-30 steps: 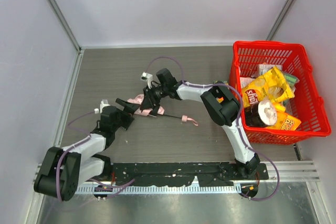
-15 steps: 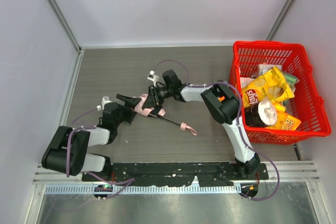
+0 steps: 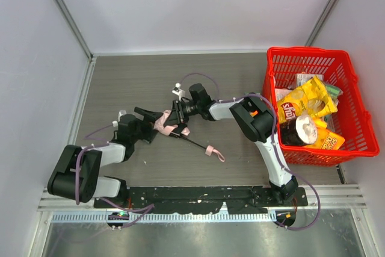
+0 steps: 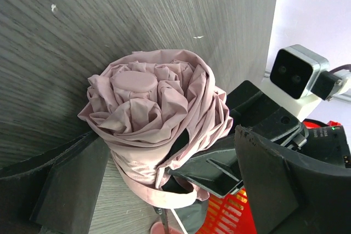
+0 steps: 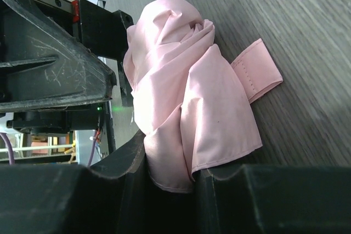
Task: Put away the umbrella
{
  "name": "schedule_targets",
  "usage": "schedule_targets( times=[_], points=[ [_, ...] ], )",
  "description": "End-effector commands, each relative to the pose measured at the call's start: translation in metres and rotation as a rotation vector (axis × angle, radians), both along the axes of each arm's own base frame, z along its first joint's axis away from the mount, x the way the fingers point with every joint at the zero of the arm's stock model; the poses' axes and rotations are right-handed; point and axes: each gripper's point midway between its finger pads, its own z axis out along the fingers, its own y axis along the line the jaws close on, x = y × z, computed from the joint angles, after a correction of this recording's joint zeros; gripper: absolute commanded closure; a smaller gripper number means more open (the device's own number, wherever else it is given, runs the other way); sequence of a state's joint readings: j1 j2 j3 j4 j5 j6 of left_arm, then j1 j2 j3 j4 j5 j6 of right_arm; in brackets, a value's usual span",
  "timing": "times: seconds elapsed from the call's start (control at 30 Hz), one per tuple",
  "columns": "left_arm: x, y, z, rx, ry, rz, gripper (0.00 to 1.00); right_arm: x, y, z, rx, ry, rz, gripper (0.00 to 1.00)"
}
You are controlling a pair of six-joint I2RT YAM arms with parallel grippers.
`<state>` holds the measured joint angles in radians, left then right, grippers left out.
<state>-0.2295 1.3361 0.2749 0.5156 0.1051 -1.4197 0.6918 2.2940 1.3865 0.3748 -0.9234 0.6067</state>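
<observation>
My left gripper stays low in place next and draws its fingers together around the cloth, as the bundle's rolled end (image 3: 159, 126) (image 4: 147, 102) already lies between the open fingers.
The umbrella (image 3: 163, 121) is a pale pink folded bundle lying on the table, its thin dark shaft running to a pink end (image 3: 211, 150). My right gripper (image 3: 178, 117) is shut on its fabric; in the right wrist view the cloth (image 5: 186, 108) is pinched between the jaws (image 5: 170, 182), with the strap (image 5: 255, 70) lying loose on the wood. My left gripper (image 3: 148, 122) is open. In the left wrist view it (image 4: 164, 160) has one finger on each side of the bundle's rolled end (image 4: 153, 116).
A red basket (image 3: 307, 52) stands at the right with snack bags (image 3: 304, 103) and a round lid inside. White walls enclose the table on the left, back and right. Both arms meet near the table's middle.
The right gripper has carried the umbrella slightly right, and the shaft's pink end has swung toward the near edge. The left arm has shifted only slightly, its gripper staying at the bundle.
</observation>
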Motion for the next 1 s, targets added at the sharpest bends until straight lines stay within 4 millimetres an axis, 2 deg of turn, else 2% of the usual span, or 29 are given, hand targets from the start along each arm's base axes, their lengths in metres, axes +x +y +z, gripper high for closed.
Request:
schedule_targets(
  times=[0.0, 0.13, 0.37, 0.53, 0.7, 0.8, 0.97],
  points=[
    [-0.034, -0.003, -0.042, 0.003, 0.194, -0.034, 0.0, -0.037, 0.007, 0.021, 0.048, 0.092, 0.09, 0.99],
    [-0.045, 0.011, -0.042, 0.051, 0.205, 0.008, 0.0, -0.034, 0.013, 0.039, 0.097, 0.088, 0.087, 0.99],
    [-0.044, 0.009, -0.042, 0.088, 0.216, -0.032, 0.0, -0.039, 0.007, 0.043, 0.087, 0.079, 0.1, 0.99],
    [-0.065, 0.012, -0.044, 0.08, 0.242, -0.035, 0.0, -0.03, -0.001, 0.043, 0.067, 0.06, 0.057, 0.99],
    [-0.075, 0.025, -0.032, 0.114, 0.208, 0.008, 0.0, -0.025, -0.006, 0.042, 0.054, 0.045, 0.051, 0.99],
    [-0.07, 0.027, -0.027, 0.104, 0.166, 0.03, 0.0, -0.025, -0.007, 0.042, 0.054, 0.046, 0.049, 0.99],
    [-0.061, 0.013, -0.03, 0.074, 0.182, -0.028, 0.0, -0.029, -0.005, 0.05, 0.075, 0.05, 0.059, 0.99]
  ],
)
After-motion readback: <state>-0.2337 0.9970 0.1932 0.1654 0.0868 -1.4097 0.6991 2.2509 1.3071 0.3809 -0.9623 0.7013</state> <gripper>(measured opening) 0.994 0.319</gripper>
